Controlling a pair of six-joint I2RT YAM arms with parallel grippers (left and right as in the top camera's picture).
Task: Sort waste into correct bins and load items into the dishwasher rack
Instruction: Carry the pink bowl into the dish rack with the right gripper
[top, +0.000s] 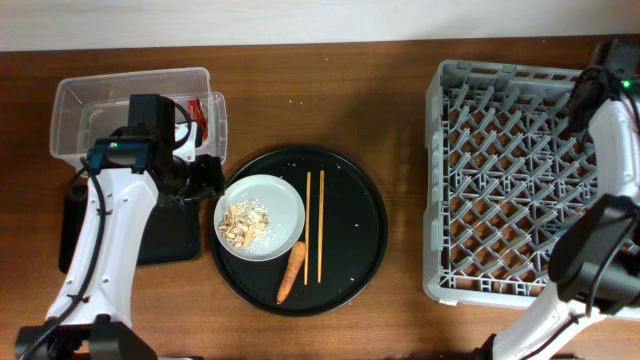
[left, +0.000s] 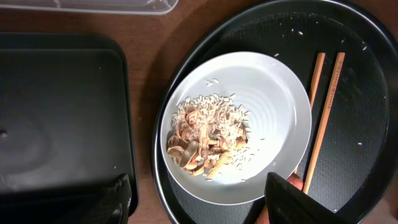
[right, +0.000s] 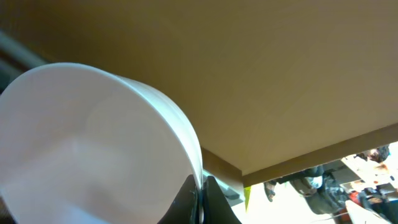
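Observation:
I should next lower the white bowl in my right gripper until the bowl sits among the pegs (top: 567, 117) of the grey dishwasher rack, then let go of the bowl's rim.
A pale round plate (top: 272, 200) with beige food scraps (top: 243, 222) sits on the left of the round black tray (top: 355, 190). An orange carrot (top: 291, 272) and two wooden chopsticks (top: 314, 225) lie beside it. My left gripper (top: 205, 178) is open at the plate's left edge. In the left wrist view its fingers (left: 202, 208) straddle the plate's (left: 261, 93) near rim, with scraps (left: 205, 137) and chopsticks (left: 323, 118) beyond. My right gripper (right: 200, 193) is shut on the rim of a white bowl (right: 93, 143). It hangs over the grey dishwasher rack's (top: 500, 180) far right corner (top: 582, 100).
A clear tub (top: 110, 100) at the far left holds a red wrapper (top: 200, 108). A flat black tray (left: 62, 118) lies under my left arm, left of the round tray. The cup and the white paper are not in view.

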